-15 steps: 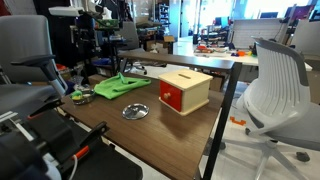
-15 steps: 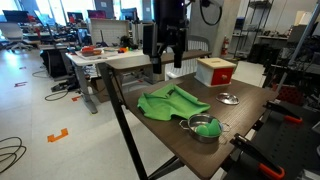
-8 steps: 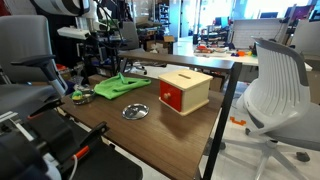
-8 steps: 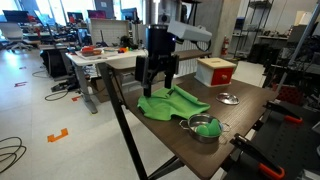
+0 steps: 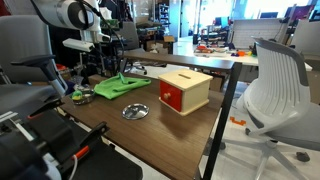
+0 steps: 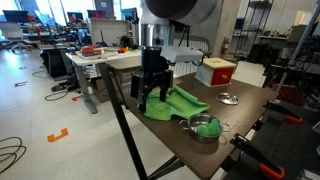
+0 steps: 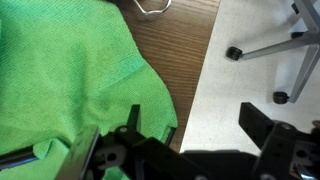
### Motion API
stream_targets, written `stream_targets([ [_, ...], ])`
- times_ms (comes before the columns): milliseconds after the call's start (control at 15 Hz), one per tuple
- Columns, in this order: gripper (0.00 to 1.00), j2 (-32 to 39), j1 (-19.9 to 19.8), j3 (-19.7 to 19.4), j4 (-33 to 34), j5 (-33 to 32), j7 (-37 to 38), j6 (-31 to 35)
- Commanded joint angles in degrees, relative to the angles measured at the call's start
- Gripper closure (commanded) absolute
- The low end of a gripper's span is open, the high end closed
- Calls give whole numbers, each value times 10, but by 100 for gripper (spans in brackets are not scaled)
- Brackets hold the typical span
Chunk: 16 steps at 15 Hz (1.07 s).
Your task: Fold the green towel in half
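Observation:
My gripper moves down around the towel's corner at the table edge (image 7: pixel 157 112) below it next, since its open fingers already span the towel's edge.
The green towel (image 6: pixel 178 103) lies spread and slightly rumpled near the table's edge; it also shows in an exterior view (image 5: pixel 120 87) and fills the left of the wrist view (image 7: pixel 70 70). My gripper (image 6: pixel 151 103) is open and empty. It hangs low over the towel's corner at the table edge. In the wrist view the gripper (image 7: pixel 195 125) has one finger over the towel's corner and the other out past the table edge, over the floor.
A wooden box with a red front (image 6: pixel 216 71) stands farther along the table. A small metal dish (image 6: pixel 229 98) lies near it. A metal pot holding a round green object (image 6: pixel 204 128) sits beside the towel. An office chair (image 5: pixel 275 90) stands next to the table.
The arm has come down and moved toward the table edge, bringing the open gripper from above the towel to just over its corner. The towel has not moved.

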Motion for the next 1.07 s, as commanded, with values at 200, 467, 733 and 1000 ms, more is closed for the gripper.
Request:
stream_targets([
  [200,0,62,22,-14,84,-2,0,-18],
  [467,0,90,30,-23,124,-3,10,-38],
  [733,0,116,33,-26,169,-1,12,-86],
  [1000,35,138,39,-31,212,-6,17,-134],
])
